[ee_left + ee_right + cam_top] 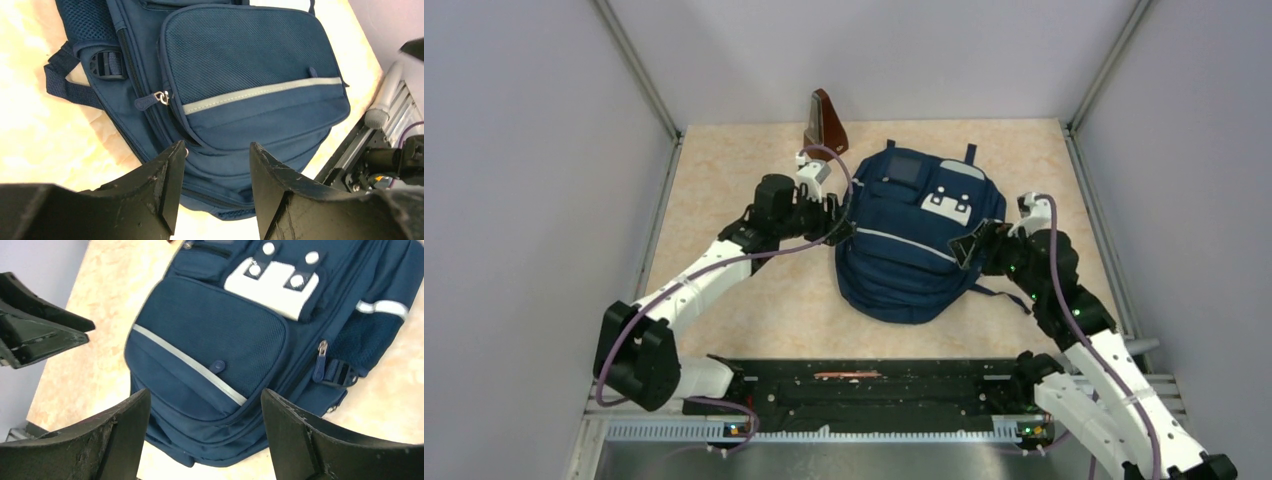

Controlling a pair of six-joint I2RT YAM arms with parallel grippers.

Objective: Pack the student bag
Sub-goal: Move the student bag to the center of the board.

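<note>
Since the front pocket's raised side edge lies below my open, empty fingers, I will bring my right gripper down onto that pocket edge at the light stripe's end (955, 261) (251, 398).
The student bag (919, 235), a navy backpack with pale grey patches and a thin light stripe, lies flat on the table's middle, front side up. My left gripper (844, 225) is at its left edge, open, with only bag fabric showing beyond its jaws (216, 150). A silver zipper pull (160, 97) sits just ahead of the left finger. My right gripper (969, 245) is at the bag's right side, open wide above the lower front pocket (205, 395), with nothing in it. The bag's zippers (320, 360) look closed.
A brown wedge-shaped object (825, 120) stands upright at the back edge, behind the left gripper. A black rail (944, 385) with a thin reddish stick (849, 376) on it runs along the near edge. Grey walls enclose the beige table (724, 190) on three sides.
</note>
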